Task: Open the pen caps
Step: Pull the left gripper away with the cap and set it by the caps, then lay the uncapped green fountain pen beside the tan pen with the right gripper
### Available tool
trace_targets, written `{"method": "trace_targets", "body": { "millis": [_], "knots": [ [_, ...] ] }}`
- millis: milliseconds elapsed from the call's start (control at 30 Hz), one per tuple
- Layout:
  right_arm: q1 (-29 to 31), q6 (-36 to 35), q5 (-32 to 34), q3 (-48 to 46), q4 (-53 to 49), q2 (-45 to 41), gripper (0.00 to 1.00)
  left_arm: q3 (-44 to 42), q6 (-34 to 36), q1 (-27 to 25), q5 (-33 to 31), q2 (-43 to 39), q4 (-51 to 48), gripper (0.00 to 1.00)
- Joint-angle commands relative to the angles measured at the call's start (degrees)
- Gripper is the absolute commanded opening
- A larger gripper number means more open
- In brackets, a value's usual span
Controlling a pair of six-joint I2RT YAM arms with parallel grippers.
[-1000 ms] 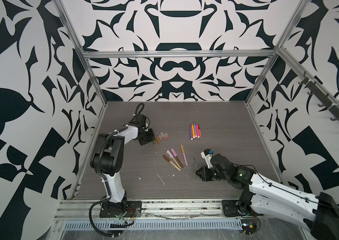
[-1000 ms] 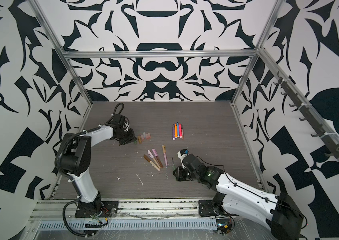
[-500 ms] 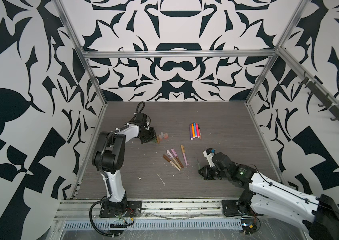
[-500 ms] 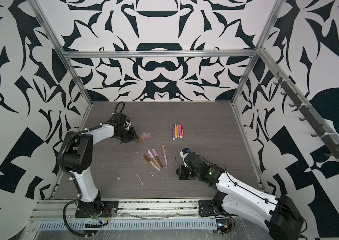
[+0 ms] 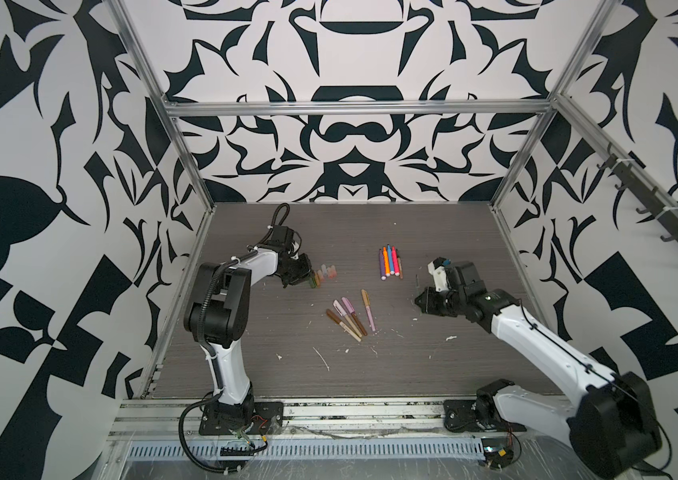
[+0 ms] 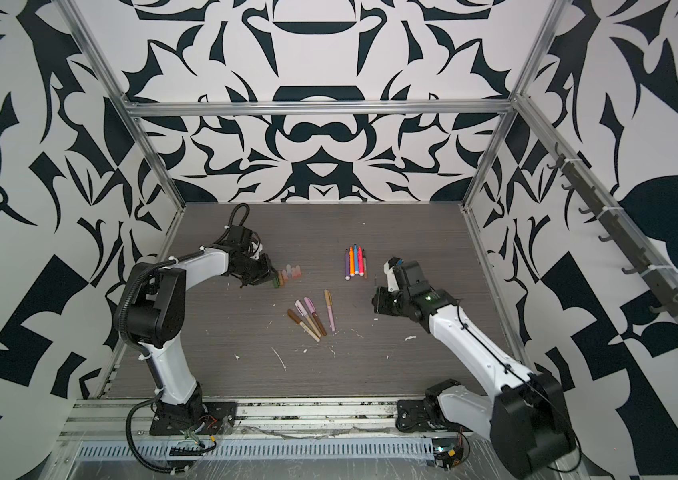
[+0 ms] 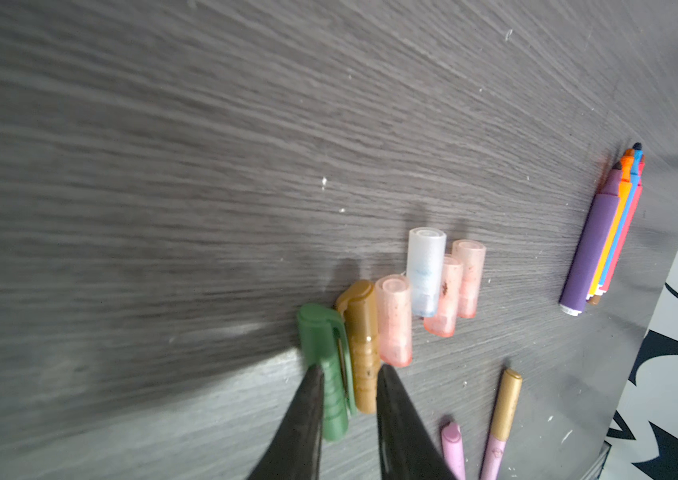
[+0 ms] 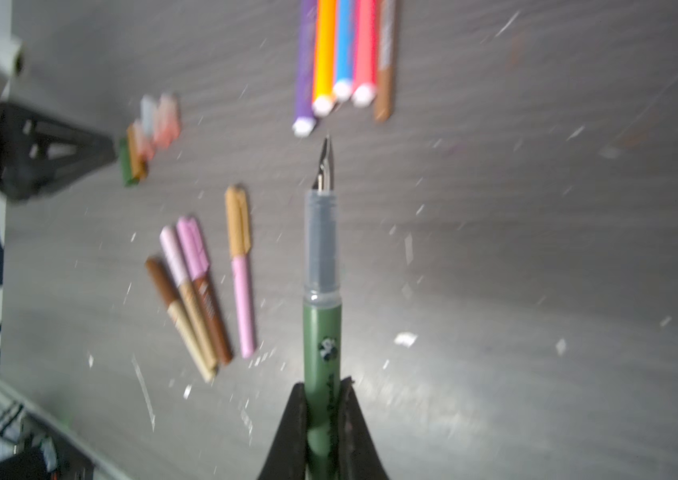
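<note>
My right gripper will move outward and down to the bare spot (image 5: 409,266) (image 8: 421,64) beside the uncapped brown pen and release, as the other uncapped pens lie together in a row.
Several pen caps (image 7: 393,324) lie in a tight row on the dark table, clear pink, bluish, brown and green. My left gripper (image 7: 350,370) stands open low over the row's end, its fingers either side of the green cap (image 7: 322,349) and brown cap (image 7: 360,324), which rest on the table. In both top views it sits at the caps (image 5: 322,274) on the left. My right gripper (image 8: 323,384) is shut on an uncapped green pen (image 8: 322,332) with its nib bare, held above the table at the right (image 5: 420,297). Several capped pens (image 5: 350,313) lie mid-table.
A row of uncapped pens (image 5: 389,262), purple, orange, blue, pink-red and brown, lies at the back centre. White flecks of debris (image 5: 322,359) are scattered over the front of the table. Patterned walls and metal posts (image 5: 512,183) close in three sides.
My left gripper has opened and let the green cap down beside the other caps. My right gripper has carried the green pen back and a little right, away from the capped pens.
</note>
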Motion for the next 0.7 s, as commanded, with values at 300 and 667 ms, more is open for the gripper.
{"method": "trace_targets", "body": {
  "millis": [300,667],
  "knots": [
    [-10.73,-4.41,-8.80,13.95,20.29,29.79,0.00,-3.97,0.69,0.16,0.39,-19.64,-8.25,0.28],
    [-12.18,-1.16,-17.41,21.21,23.26,42.69,0.07,-13.02,2.48,0.14,-8.10,-48.11,-20.05,0.34]
  ]
}}
